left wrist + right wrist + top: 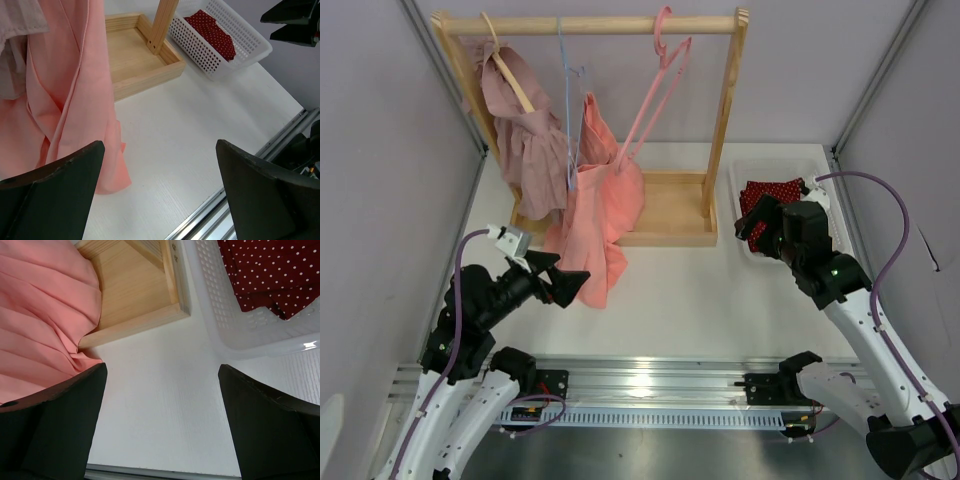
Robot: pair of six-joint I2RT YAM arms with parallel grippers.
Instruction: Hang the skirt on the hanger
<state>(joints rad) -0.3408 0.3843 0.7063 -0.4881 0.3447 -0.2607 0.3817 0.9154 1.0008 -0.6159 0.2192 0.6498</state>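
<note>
My right gripper moves to the right in the top view and down into the basket onto the dark red polka-dot skirt (775, 192) next, since it lies crumpled inside.
The dark red polka-dot skirt (775, 192) (212, 32) (272, 275) lies crumpled in a white basket (780, 165) at the right. The slim pink hanger (660, 95) hangs bare on the wooden rack's rail, right of the other garments. My right gripper (755, 225) (162, 367) hovers open just in front of the basket's near left corner, with nothing between its fingers. My left gripper (568, 280) (160, 145) is open too, high over the table beside the hem of the salmon garment, holding nothing.
The wooden rack (725, 110) stands at the back on a tray base (670, 215). A mauve ruffled garment (530, 140) hangs on a wooden hanger, and a salmon garment (600, 210) (65, 90) (40, 305) on a pale blue wire hanger (568, 100). Side walls close in on both sides.
</note>
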